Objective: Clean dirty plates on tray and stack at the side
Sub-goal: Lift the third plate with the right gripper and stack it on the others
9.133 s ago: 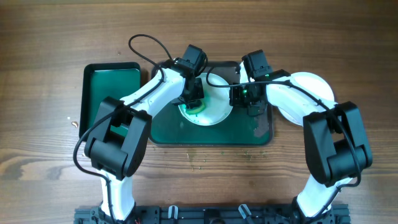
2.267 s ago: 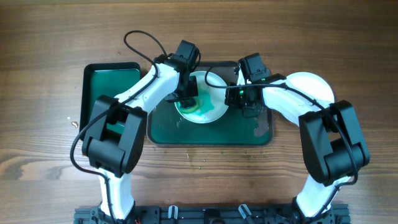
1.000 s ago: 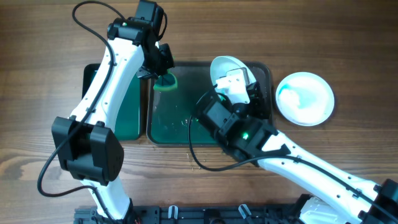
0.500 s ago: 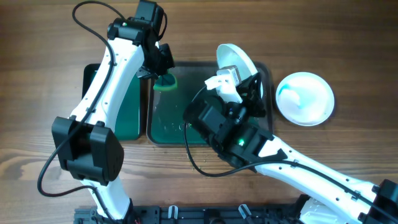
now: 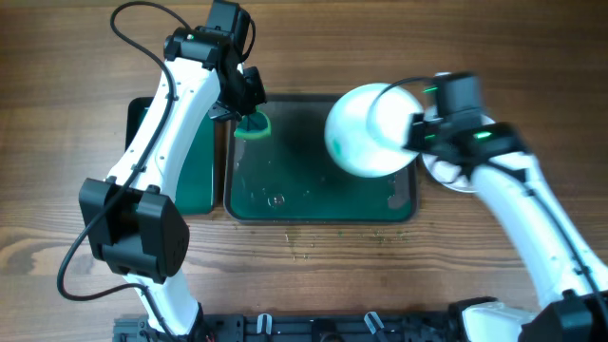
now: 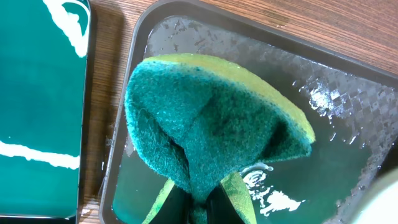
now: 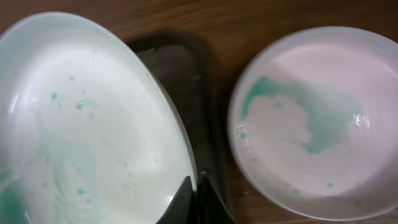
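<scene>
My right gripper holds a plate and should next carry it over the white plate that already lies on the wood beside the tray, then down onto it.
My right gripper (image 5: 416, 133) is shut on the rim of a white plate (image 5: 372, 130), holding it above the right end of the dark tray (image 5: 313, 204). In the right wrist view the held plate (image 7: 87, 124) shows faint green smears, with the gripper (image 7: 198, 185) pinching its edge. A second white plate (image 7: 314, 118) with a green smear lies on the wood right of the tray, mostly hidden under my arm in the overhead view (image 5: 454, 177). My left gripper (image 5: 245, 106) is shut on a green and yellow sponge (image 6: 211, 124) over the tray's far left corner.
A smaller bright green tray (image 5: 204, 152) lies left of the dark tray, under my left arm. The dark tray's base (image 6: 323, 155) is wet with glints of water. Small crumbs lie on the wood (image 5: 309, 249) in front of the tray.
My right arm has swung to the right, carrying the plate from the tray's back middle toward its right end. My left gripper with the sponge has risen and moved to the tray's far left corner.
</scene>
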Available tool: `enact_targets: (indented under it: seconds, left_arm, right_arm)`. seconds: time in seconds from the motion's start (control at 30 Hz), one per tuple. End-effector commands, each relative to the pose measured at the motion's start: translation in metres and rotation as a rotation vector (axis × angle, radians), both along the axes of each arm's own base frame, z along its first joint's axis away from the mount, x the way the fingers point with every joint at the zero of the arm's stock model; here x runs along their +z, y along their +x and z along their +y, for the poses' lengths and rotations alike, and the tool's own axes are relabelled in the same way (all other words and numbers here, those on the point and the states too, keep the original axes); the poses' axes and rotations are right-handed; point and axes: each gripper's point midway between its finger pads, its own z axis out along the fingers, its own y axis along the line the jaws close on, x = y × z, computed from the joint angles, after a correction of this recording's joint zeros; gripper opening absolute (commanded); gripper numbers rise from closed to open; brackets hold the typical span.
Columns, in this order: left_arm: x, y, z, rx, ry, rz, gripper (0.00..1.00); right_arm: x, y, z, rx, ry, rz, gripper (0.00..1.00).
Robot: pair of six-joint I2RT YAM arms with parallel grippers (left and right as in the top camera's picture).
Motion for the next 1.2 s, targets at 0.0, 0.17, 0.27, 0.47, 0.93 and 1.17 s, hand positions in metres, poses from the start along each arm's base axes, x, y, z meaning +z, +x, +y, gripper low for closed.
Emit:
enact_targets:
  seconds: [0.0, 0.17, 0.27, 0.47, 0.93, 1.17]
  left_arm:
    - [0.010, 0.002, -0.002, -0.011, -0.016, -0.025, 0.04]
    - [0.010, 0.002, -0.002, -0.010, -0.016, -0.026, 0.04]
    - [0.010, 0.002, -0.002, -0.011, -0.016, -0.026, 0.04]
    - [0.010, 0.002, -0.001, -0.008, -0.009, -0.027, 0.04]
    - [0.011, -0.026, 0.112, -0.059, 0.233, 0.087, 0.04]
    - [-0.056, -0.040, 0.169, -0.056, 0.237, 0.153, 0.04]
  right_arm:
    - [-0.001, -0.004, -0.058, -0.221, 0.191, 0.026, 0.04]
    - [-0.044, -0.042, -0.160, -0.591, 0.134, 0.063, 0.04]
    - [-0.061, -0.049, -0.176, -0.648, 0.138, 0.035, 0.04]
    - [-0.069, -0.056, -0.176, -0.625, 0.105, 0.060, 0.11]
    - [-0.032, -0.015, -0.057, -0.090, 0.203, 0.031, 0.73]
    - [-0.034, -0.016, -0.030, -0.005, 0.169, 0.044, 0.79]
